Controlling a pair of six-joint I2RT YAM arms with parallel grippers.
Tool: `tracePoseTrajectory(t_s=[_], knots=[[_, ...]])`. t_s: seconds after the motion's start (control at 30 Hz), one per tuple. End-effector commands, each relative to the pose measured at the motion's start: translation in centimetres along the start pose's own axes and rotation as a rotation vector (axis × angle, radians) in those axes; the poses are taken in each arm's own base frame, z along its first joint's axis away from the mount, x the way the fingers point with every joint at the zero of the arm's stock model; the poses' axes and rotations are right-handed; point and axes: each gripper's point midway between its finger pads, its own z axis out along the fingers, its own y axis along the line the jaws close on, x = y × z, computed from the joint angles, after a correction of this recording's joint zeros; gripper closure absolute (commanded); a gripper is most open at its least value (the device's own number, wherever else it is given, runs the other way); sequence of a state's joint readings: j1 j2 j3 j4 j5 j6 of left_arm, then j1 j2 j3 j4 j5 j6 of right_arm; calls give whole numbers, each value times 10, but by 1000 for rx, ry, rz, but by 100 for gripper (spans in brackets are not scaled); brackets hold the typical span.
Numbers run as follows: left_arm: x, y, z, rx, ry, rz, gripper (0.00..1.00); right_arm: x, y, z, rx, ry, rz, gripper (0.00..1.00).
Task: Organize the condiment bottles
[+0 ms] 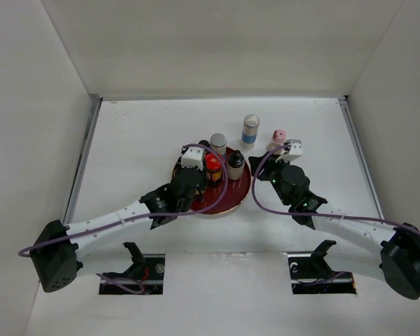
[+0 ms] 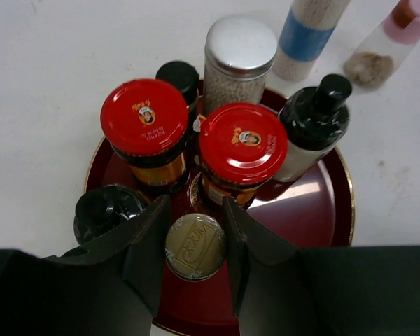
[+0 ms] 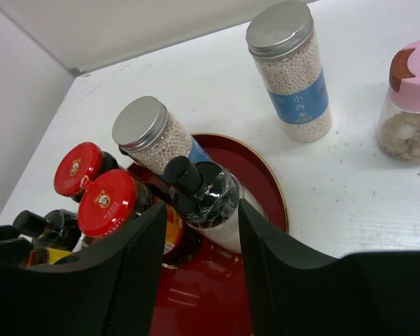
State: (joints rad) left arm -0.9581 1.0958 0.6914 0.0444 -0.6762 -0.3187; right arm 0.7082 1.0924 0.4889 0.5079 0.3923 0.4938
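Observation:
The gold-lidded jar goes down in my left gripper onto the plate's near side (image 1: 205, 202) (image 2: 199, 297) next, in front of the red-lidded jars.
A dark-red plate (image 1: 227, 199) holds several condiment bottles. My left gripper (image 2: 194, 210) hangs over its near side (image 1: 194, 170), shut on a gold-lidded jar (image 2: 194, 246). Behind it stand two red-lidded jars (image 2: 143, 115) (image 2: 243, 143), a silver-lidded jar (image 2: 240, 49), a black-capped white-bodied bottle (image 2: 313, 122) and black-capped dark bottles (image 2: 105, 210). My right gripper (image 3: 201, 210) is open and empty at the plate's right (image 1: 276, 155), apart from the white-bodied bottle (image 3: 210, 199). A white-and-blue cylinder (image 1: 250, 130) and a pink-capped jar (image 1: 281, 134) stand on the table behind the plate.
White walls enclose the table on the left, right and back. The cylinder (image 3: 290, 73) stands close ahead and slightly left of my right gripper, the pink-capped jar (image 3: 409, 112) just ahead of it. Purple cables loop over both wrists.

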Motion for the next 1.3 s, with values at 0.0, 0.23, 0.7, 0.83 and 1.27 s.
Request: tracePoseTrajectory(t_s=[0.0, 0.23, 0.7, 0.83, 1.27], knots=[[-24, -8, 8, 16, -97, -116, 80, -18, 13, 1, -25, -48, 16, 51], [10, -9, 16, 27, -32, -99, 79, -19, 7, 7, 5, -52, 8, 41], [21, -10, 14, 68, -49, -91, 46, -25, -19, 74, 144, -23, -64, 24], [12, -5, 8, 74, -89, -104, 37, -32, -29, 97, 181, -9, -125, 16], [-58, 27, -19, 101, -352, -273, 15, -25, -51, 157, 259, 84, -234, 9]])
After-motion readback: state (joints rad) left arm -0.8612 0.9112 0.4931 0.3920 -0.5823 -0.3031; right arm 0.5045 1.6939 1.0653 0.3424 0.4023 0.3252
